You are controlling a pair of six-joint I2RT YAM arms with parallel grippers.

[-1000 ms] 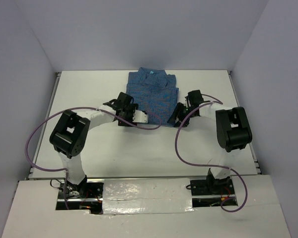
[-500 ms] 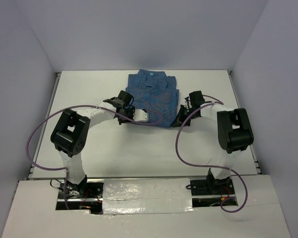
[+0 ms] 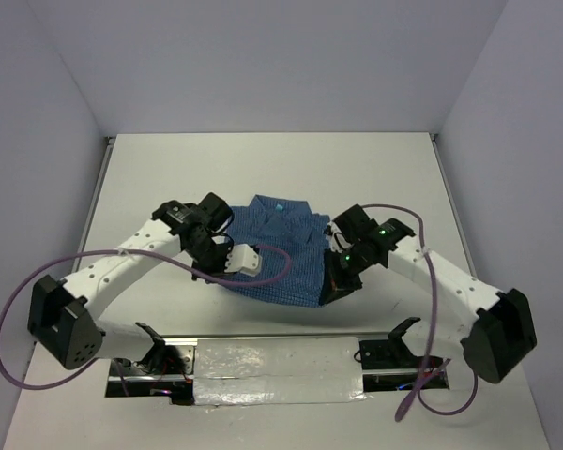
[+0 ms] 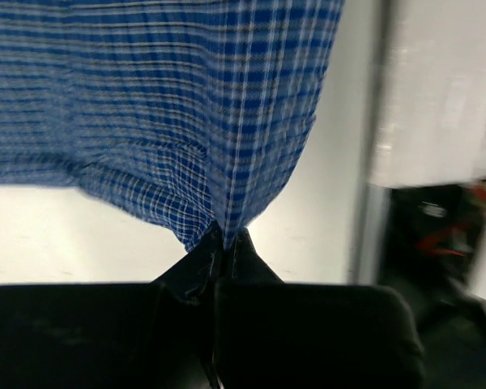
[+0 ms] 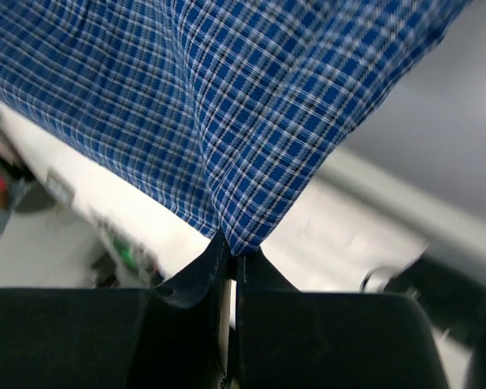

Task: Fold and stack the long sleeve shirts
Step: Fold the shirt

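Note:
The left gripper must first go outward over the shirt, to get the shirt's corner down at the collar end point(image 3: 251, 206).
The long sleeve shirt point(image 3: 280, 246) is a blue checked folded bundle, its collar point(image 3: 279, 204) pointing to the far side. It lies near the middle of the white table point(image 3: 169, 169), and its near edge is held up between the two arms. My left gripper point(image 3: 228, 278) is shut on the near left corner; in the left wrist view the cloth point(image 4: 186, 105) fans out from the pinched fingertips of the left gripper point(image 4: 224, 239). My right gripper point(image 3: 334, 286) is shut on the near right corner, and there too the cloth point(image 5: 251, 97) spreads from the closed right gripper point(image 5: 233, 245).
A foil-taped strip point(image 3: 272, 361) runs along the near edge between the arm bases. Purple cables point(image 3: 19, 309) loop beside each arm. Grey walls close the table on three sides.
Both grippers have shut on the shirt's near corners and pulled it from the far middle of the table toward the near edge. Both arms' elbows have swung outward and the arms have drawn in toward the near edge.

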